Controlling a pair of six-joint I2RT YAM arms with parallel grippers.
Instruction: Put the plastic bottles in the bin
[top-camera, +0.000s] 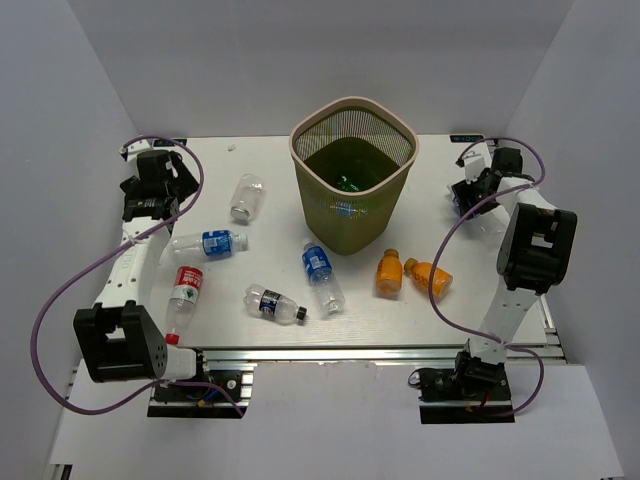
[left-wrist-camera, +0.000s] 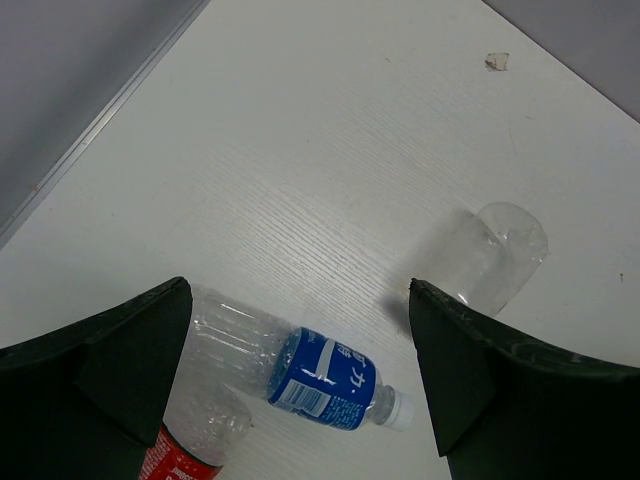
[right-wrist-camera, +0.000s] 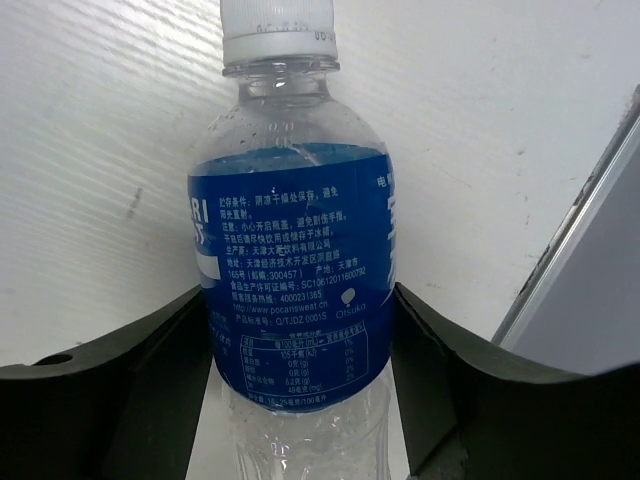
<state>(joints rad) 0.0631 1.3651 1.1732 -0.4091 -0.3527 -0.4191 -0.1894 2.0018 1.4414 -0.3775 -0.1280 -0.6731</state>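
Observation:
My right gripper should next lift the bottle across the bin's rim and release, as the bin's opening (top-camera: 355, 155) is higher and to the gripper's left in the top view.
The olive mesh bin (top-camera: 390, 190) with a pale pink rim stands at the back middle; something blue shows inside it. Loose bottles lie in front of it: an unlabelled clear one (top-camera: 246, 197), blue-labelled ones (top-camera: 212, 243) (top-camera: 275, 304) (top-camera: 322, 277), a red-labelled one (top-camera: 183, 300) and two orange ones (top-camera: 389, 272) (top-camera: 429, 277). My left gripper (top-camera: 160, 200) (left-wrist-camera: 300, 300) is open and empty, above the table. Below it lie a blue-labelled bottle (left-wrist-camera: 320, 378), the red-labelled bottle (left-wrist-camera: 190, 440) and the unlabelled one (left-wrist-camera: 495, 255). My right gripper (top-camera: 472, 198) (right-wrist-camera: 297, 300) is shut on a blue-labelled bottle (right-wrist-camera: 290, 230) at the far right.
White walls enclose the table on the left, back and right. A metal rail (right-wrist-camera: 570, 260) runs close to the right gripper. A small white scrap (left-wrist-camera: 496, 61) lies near the back left. Purple cables loop beside both arms.

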